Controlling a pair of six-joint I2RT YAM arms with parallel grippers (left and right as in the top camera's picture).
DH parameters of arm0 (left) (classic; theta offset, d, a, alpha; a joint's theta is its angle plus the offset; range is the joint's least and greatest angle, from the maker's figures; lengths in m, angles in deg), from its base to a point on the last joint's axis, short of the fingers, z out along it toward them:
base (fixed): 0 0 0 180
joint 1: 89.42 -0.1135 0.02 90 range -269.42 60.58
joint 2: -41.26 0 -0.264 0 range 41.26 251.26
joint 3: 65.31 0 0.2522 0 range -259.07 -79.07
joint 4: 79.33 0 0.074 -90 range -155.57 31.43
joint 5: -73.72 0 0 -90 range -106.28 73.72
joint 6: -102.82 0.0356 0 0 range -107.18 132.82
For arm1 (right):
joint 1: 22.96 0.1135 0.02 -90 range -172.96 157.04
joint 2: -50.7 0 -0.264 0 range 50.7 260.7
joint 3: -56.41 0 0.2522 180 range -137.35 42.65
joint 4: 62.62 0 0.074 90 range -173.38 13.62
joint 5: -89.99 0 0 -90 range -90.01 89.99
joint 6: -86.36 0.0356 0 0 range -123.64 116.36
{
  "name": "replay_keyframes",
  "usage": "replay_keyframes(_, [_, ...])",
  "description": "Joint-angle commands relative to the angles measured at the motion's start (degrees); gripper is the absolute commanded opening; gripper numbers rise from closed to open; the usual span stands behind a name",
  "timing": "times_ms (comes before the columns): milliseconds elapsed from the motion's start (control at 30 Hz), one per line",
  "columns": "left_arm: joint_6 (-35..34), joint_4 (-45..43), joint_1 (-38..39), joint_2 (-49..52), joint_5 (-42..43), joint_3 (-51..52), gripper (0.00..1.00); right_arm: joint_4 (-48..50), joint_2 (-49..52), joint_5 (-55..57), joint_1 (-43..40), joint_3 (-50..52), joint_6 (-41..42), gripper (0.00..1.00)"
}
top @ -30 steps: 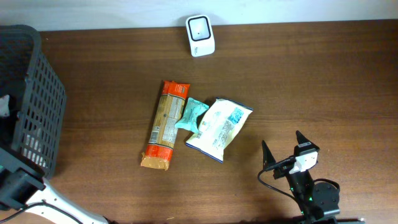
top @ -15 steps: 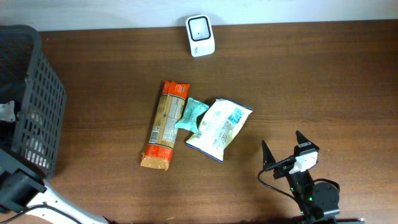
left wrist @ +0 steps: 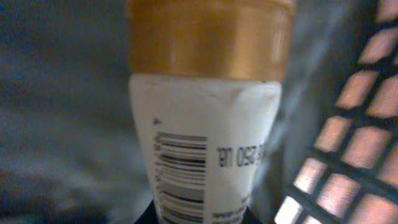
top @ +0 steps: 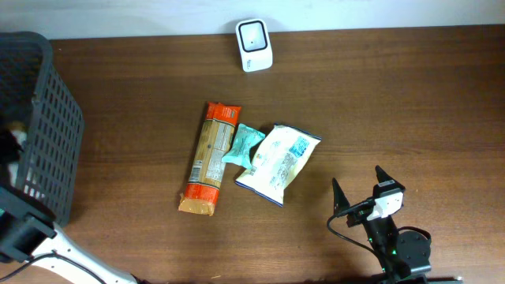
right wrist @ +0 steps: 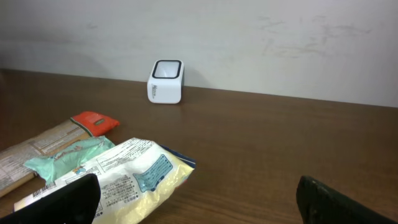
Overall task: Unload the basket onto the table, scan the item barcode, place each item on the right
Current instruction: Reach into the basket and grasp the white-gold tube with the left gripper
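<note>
I need to raise my left gripper from the basket (top: 47,118), move it toward the orange package, lower it and let go of the bottle on the tabletop strip (top: 179,148) beside the package, because that strip is bare.
A white bottle (left wrist: 208,130) with a gold cap and a printed barcode fills the left wrist view, inside the black mesh basket (left wrist: 348,155). My left gripper (left wrist: 202,216) is shut on the bottle, its dark jaws pressing both sides of the bottle's lower end. From overhead that gripper is mostly hidden within the basket (top: 47,118) at the far left. The white scanner (top: 254,34) stands at the table's back edge. My right gripper (top: 359,191) stands open and empty near the front right, facing the scanner (right wrist: 166,81).
Mid-table lie a long orange package (top: 209,158), a small teal packet (top: 242,146) and a white and yellow bag (top: 278,162). The bag (right wrist: 118,174) lies just ahead of my right gripper's left finger.
My left gripper has closed in from wide open onto the bottle inside the basket. The right arm and the items on the table have stayed put.
</note>
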Motion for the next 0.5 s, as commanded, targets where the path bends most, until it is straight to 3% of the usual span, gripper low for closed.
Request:
replay_keyframes(0, [-2.4, 5.4, 2.7, -1.6, 0.7, -17.8, 0.0, -0.2, -0.4, 0.3, -0.4, 0.3, 0.2, 0.99])
replay_keyframes(333, [-7.0, 16.3, 13.9, -4.5, 0.6, -55.7, 0.0, -0.2, -0.4, 0.3, -0.4, 0.3, 0.2, 0.99])
replay_keyframes(467, [-7.6, 20.0, 18.6, -9.8, -0.1, -57.0, 0.0, -0.2, -0.4, 0.3, -0.4, 0.3, 0.2, 0.99])
